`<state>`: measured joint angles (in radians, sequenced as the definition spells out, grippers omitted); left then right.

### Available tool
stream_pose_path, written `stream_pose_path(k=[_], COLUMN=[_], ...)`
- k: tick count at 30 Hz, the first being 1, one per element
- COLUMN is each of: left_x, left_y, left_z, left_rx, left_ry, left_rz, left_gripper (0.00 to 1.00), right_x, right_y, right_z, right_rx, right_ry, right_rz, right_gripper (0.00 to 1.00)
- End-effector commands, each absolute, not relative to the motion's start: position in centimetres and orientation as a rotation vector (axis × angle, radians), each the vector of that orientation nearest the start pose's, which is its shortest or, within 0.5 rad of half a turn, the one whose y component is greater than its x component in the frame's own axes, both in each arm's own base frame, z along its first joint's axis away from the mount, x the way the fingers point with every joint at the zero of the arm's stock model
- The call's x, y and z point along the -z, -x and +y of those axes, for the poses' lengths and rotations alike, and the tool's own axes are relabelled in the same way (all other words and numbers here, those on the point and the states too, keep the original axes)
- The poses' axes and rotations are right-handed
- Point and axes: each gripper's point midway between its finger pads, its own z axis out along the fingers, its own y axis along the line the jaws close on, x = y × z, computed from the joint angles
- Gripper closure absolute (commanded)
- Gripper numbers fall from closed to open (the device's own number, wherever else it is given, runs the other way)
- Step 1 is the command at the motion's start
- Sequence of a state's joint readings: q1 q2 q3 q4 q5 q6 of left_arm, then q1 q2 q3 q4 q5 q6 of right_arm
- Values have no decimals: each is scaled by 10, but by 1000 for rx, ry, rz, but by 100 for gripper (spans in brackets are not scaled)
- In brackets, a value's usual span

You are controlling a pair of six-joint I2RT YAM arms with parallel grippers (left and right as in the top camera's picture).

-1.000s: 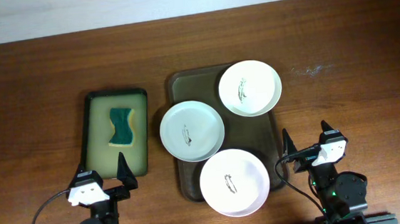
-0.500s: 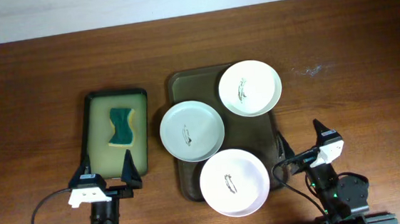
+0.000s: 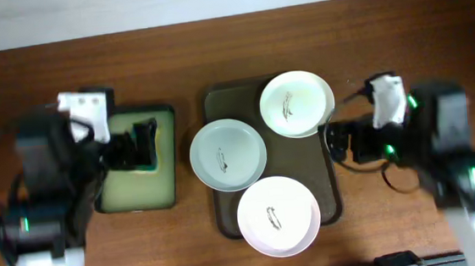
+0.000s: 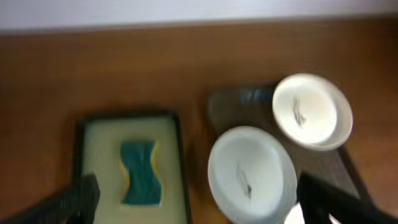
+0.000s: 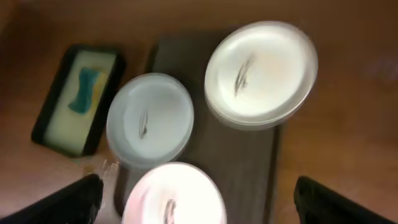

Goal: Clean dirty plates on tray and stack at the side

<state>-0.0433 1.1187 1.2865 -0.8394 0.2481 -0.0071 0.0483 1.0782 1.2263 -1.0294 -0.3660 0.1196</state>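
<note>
The greyish plate's facing rim (image 3: 263, 148) (image 5: 191, 119) lies below and is clear beside bare tray. My right gripper will next move across to the left in the overhead view and go down to it.
Three white plates, each with a dark smear in its centre, lie on the dark tray (image 3: 218, 100): one at the far right (image 3: 296, 103), one overhanging the left rim (image 3: 227, 155), one at the near edge (image 3: 278, 216). My left gripper (image 3: 141, 145) hangs open and empty over the small sponge tray. My right gripper (image 3: 340, 140) is open and empty beside the dark tray's right rim. The left wrist view shows two plates (image 4: 311, 112) (image 4: 252, 174) between its spread fingers (image 4: 202, 205). The right wrist view shows all three (image 5: 261, 71) (image 5: 149, 118) (image 5: 174, 196) ahead of its spread fingers (image 5: 199, 205).
A black-rimmed small tray (image 3: 106, 190) with a yellowish inside stands left of the dark tray. Its green-and-yellow sponge (image 4: 142, 171) shows in the left wrist view and is mostly hidden overhead. Bare wooden table (image 3: 400, 44) lies to the right and behind.
Both arms have risen from low near the front edge and swung toward the far side. The left is now over the sponge tray, the right beside the dark tray. The plates have not moved.
</note>
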Motion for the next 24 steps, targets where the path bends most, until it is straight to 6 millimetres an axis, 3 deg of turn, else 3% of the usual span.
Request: stream_pose_path(k=[1,2,4,6,7,8,9,10,13,15,17,18,21,22,24], left_x=[-277,-263,-233,-182,-158,-130,-111,-89,-28,3,22,26,-3,-18,-32], left_y=[-339,-342,-343,-346,-349,-356,-363,-371,-385,-386,-381,-378,-380,-384,-390], left_z=[-68,-68,-59,-28,-24,-26,-27,-27,-23,-23,-23,-21,-17,-18,-18], left_rx=[412,415,361,134,102,117,114,95,54,52,45,27,-9,-10,-8], left_ry=[-187,-178,-141,-21,24,26,22,21,79,80,82,83,84,83,83], left_rz=[2400,2456,2576,2755,2817,2882,2918,2950,3029,3077,3122,3139,3162,3165,3158], left_gripper=[1,1,1,0,1,12,16,32,49,71,100,100,96,61,30], right_x=[-235,-227,-218,-214,-211,-207,-203,-200,-200,-201,-202,-202,-200,-192,-165], right_y=[-296,-296,-296,-295,-294,-294,-295,-295,-289,-291,-294,-294,-302,-308,-313], right_z=[94,111,127,139,143,147,148,151,167,168,169,170,170,165,163], right_rx=[-700,-840,-939,-889,-844,-764,-698,-639,-625,-626,-629,-636,-634,-596,-564], right_ry=[66,184,286,378,412,425,418,423,505,510,505,477,425,310,230], right_rz=[2615,2625,2632,2638,2642,2663,2681,2692,2676,2664,2653,2659,2661,2705,2803], right_gripper=[2,2,2,2,2,2,2,2,2,2,2,2,1,4,16])
